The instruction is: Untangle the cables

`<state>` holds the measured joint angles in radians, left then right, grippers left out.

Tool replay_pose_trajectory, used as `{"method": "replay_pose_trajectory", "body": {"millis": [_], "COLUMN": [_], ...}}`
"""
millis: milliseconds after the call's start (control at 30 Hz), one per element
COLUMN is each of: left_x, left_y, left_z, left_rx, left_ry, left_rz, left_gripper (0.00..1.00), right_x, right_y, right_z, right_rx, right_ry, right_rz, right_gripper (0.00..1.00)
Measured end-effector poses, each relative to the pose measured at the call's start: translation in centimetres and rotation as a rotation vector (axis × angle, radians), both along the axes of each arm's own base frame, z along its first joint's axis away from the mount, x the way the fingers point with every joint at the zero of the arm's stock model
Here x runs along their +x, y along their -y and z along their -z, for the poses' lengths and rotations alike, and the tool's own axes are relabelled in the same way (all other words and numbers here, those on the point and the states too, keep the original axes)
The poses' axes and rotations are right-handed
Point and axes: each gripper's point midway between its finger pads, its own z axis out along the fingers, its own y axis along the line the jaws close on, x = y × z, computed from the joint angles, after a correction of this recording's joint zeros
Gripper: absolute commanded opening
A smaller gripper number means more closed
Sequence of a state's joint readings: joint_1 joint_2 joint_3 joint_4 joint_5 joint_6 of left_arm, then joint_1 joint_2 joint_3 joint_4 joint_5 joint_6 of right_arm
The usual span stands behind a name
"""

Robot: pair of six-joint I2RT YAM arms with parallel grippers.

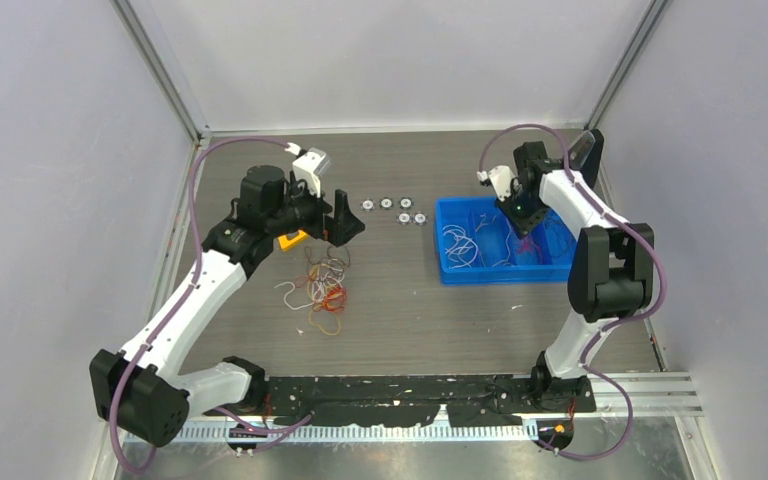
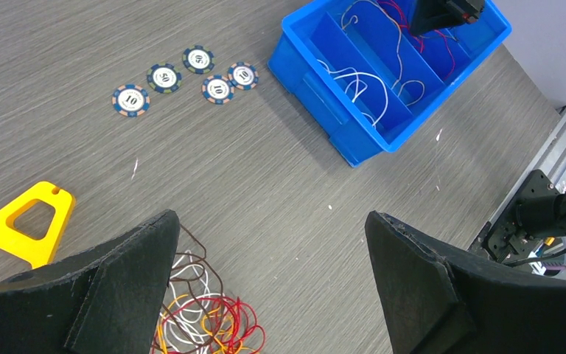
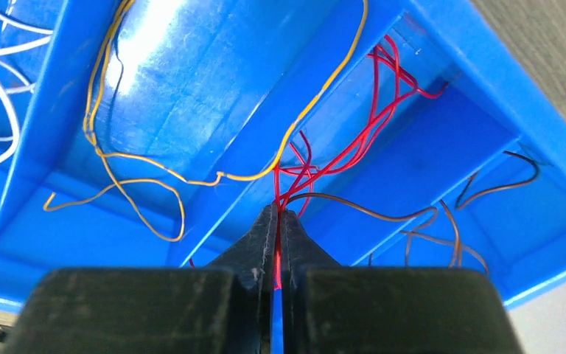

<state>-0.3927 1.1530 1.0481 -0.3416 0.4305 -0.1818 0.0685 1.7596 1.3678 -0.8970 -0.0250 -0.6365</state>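
My open left gripper moves back and down onto the brown cable pieces over the white cables next, which comes first to get them between its fingers.
A tangled clump of red, orange, white and brown cables (image 1: 324,286) lies on the table left of centre. It also shows at the bottom of the left wrist view (image 2: 199,317), beside the left finger. My left gripper (image 1: 345,222) (image 2: 273,287) is open and empty, above and just beyond the clump. My right gripper (image 1: 520,222) (image 3: 278,215) is inside the blue bin (image 1: 450,268), shut on a red cable (image 3: 354,140) over the compartment holding other red cables. Neighbouring compartments hold orange cables (image 3: 133,177), brown cables (image 3: 427,221) and white cables (image 1: 458,246).
Several poker chips (image 1: 394,207) (image 2: 184,77) lie between the clump and the bin. A yellow triangular piece (image 1: 292,240) (image 2: 22,221) lies under my left arm. Grey walls close the table on three sides. A black strip runs along the near edge (image 1: 410,395).
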Motion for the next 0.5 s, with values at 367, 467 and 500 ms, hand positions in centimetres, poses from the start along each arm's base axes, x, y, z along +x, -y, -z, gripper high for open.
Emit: {"method": "replay_pose_trajectory", "body": {"millis": [367,467,500], "left_x": [-0.2,-0.7,-1.0], "left_y": [-0.8,-1.7,-2.1], "left_z": [1.5,3.1,4.1], "left_rx": [0.032,0.065,0.080], "left_ry": [-0.039,-0.079,-0.104], "left_rz": [-0.009,-0.019,-0.025], "left_gripper": [1.00,1.00,1.00], "right_x": [-1.1,-1.3,-1.4], "right_y": [1.8,2.4,2.4], "right_z": [4.1,3.2,2.5], "right_rx": [0.005,0.017,0.025], "right_ry": [-0.097,-0.089,-0.084], "right_rz": [0.093,0.111,0.109], "right_gripper": [0.41,0.60,0.64]}}
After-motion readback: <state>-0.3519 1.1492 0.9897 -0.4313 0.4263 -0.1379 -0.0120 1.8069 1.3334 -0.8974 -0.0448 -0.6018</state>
